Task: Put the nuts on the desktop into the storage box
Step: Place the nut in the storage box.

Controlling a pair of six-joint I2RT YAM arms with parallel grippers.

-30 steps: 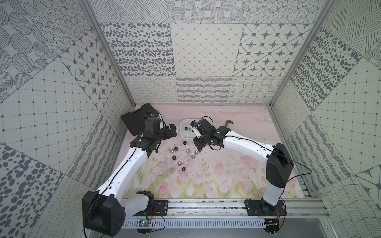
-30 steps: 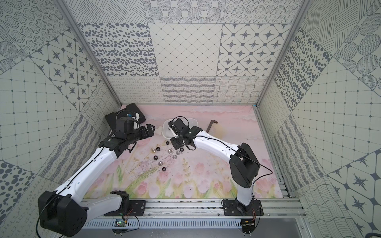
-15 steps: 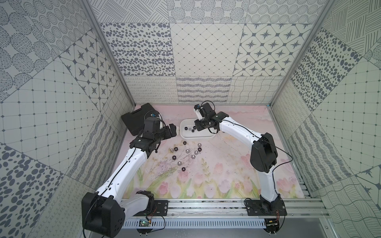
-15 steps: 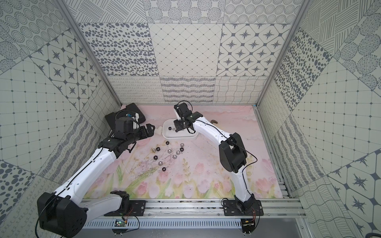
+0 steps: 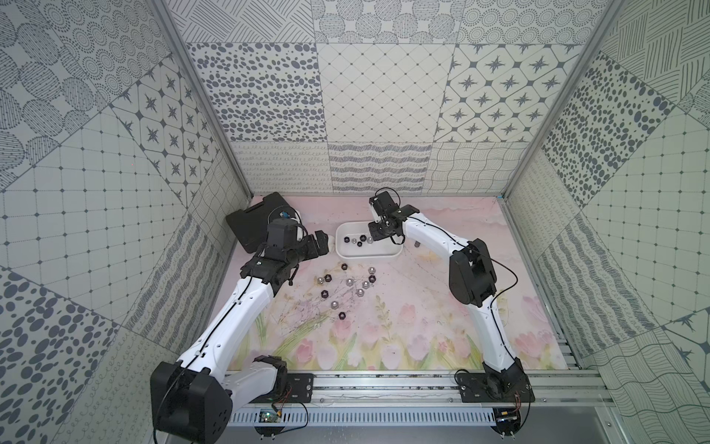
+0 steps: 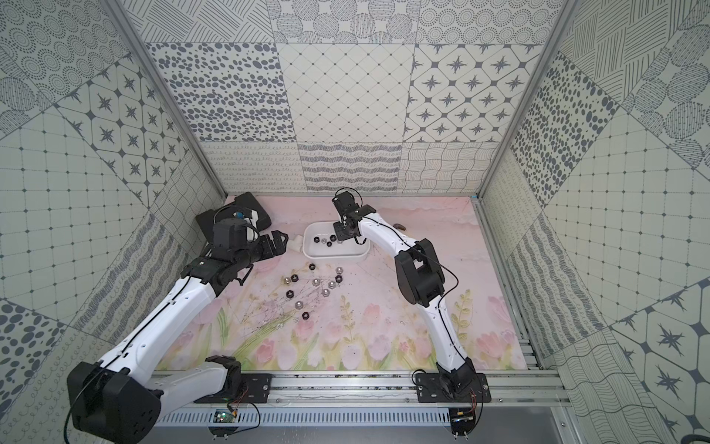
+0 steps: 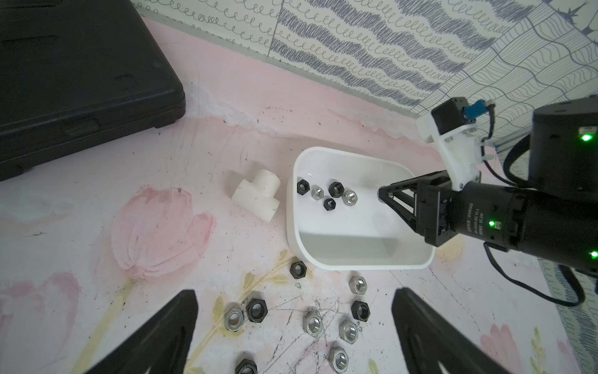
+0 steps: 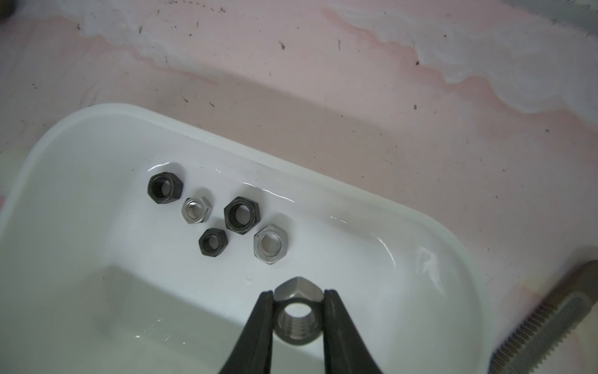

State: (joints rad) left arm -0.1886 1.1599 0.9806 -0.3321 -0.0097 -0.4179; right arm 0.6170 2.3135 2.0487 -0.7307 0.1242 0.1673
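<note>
Next, the right gripper lowers to the bare bottom of the storage box beside the silver nut (image 8: 312, 255) already inside and releases the held nut in that clear space below.
The white storage box (image 5: 380, 251) (image 6: 345, 251) sits at the back middle of the pink desktop (image 5: 422, 307). Several black and silver nuts (image 8: 241, 215) (image 7: 326, 194) lie in its left end. My right gripper (image 8: 297, 296) (image 5: 378, 232) (image 7: 383, 192) hangs over the box's inside, shut on a silver nut (image 8: 297, 315) held on edge. Several more nuts (image 5: 349, 282) (image 7: 313, 323) are scattered on the desktop just in front of the box. My left gripper (image 7: 294, 291) (image 5: 320, 242) hovers open to the left of the box, above those loose nuts, holding nothing.
A flat black case (image 5: 253, 223) (image 7: 81, 74) lies at the back left corner. A white T-shaped fitting (image 7: 257, 194) (image 6: 295, 242) lies just left of the box's left end. A dark grey ridged tool (image 8: 547, 323) lies right of the box. Patterned walls close three sides.
My right gripper has gone from the loose nuts on the desktop back and up over the storage box, carrying a silver nut. The left arm has hardly moved.
</note>
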